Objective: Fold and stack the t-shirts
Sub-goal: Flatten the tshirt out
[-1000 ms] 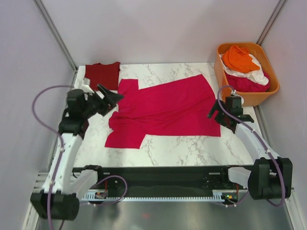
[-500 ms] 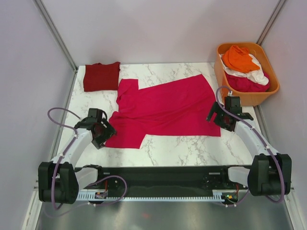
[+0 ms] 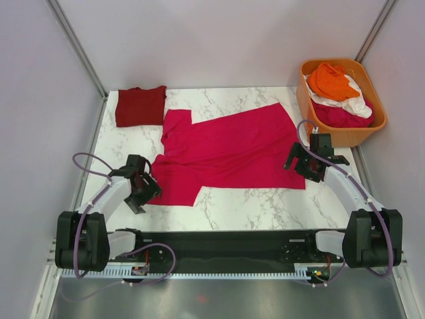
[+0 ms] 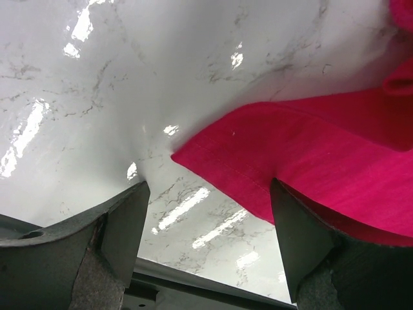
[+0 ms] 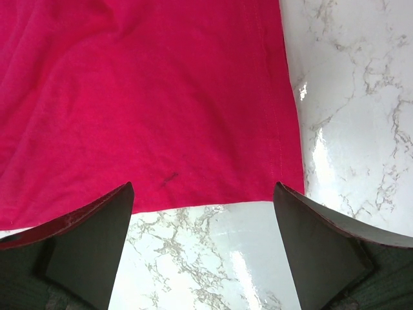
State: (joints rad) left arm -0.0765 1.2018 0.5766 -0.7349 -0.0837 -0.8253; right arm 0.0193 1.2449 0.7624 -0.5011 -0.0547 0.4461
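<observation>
I should next lower my right gripper toward the right in the wrist view to straddle the pink shirt's near hem corner (image 3: 303,187) (image 5: 298,188), which lies below, past one fingertip.
A magenta-pink t-shirt (image 3: 229,153) lies spread flat on the marble table. A maroon-red t-shirt (image 3: 140,105) lies folded at the back left. My left gripper (image 3: 145,191) is open and low at the pink shirt's near left sleeve corner (image 4: 193,155); that corner lies between the fingers. My right gripper (image 3: 299,167) is open over the shirt's near right hem corner (image 5: 284,187). Orange, white and pink shirts (image 3: 339,93) lie heaped in the tub.
An orange plastic tub (image 3: 311,113) stands at the back right, close to my right arm. Grey walls close in the table on three sides. The table's near edge (image 4: 193,284) shows just below my left fingers.
My left arm has swung down from the back left to the pink shirt's near left sleeve corner. My right gripper has barely shifted. The shirts have not moved.
</observation>
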